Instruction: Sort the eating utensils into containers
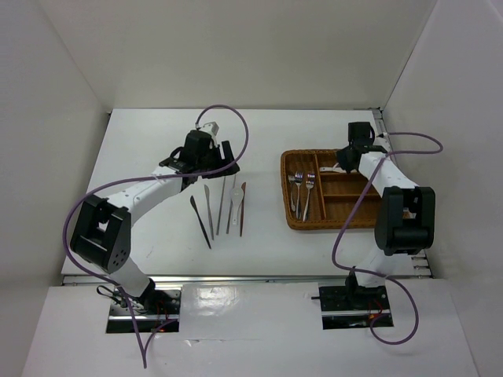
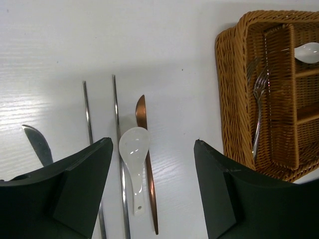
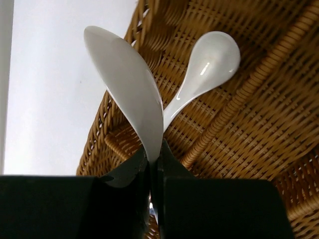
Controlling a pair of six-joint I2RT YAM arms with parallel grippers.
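The robot's right gripper needs to lower and shift slightly toward the forks (image 1: 302, 192) first and then open, so that the white spoon gets into the tray's far section.
My left gripper (image 1: 221, 160) is open and empty, hovering over the far ends of the utensils lying on the table. In the left wrist view a white spoon (image 2: 133, 159) lies between my open fingers (image 2: 79, 179), next to a brown knife (image 2: 147, 169), two thin silver sticks (image 2: 115, 114) and a grey blade (image 2: 38, 144). My right gripper (image 3: 155, 159) is shut on a white spoon (image 3: 130, 89), held over the far part of the brown wicker tray (image 3: 259, 124). Another white spoon (image 3: 210, 63) lies in the compartment below. Forks (image 1: 302, 192) lie in the tray's left compartment.
The utensils on the table (image 1: 222, 206) lie in a row between the left arm and the tray (image 1: 288, 206), with a dark stick (image 1: 200, 222) at the left end. White walls enclose the table on three sides.
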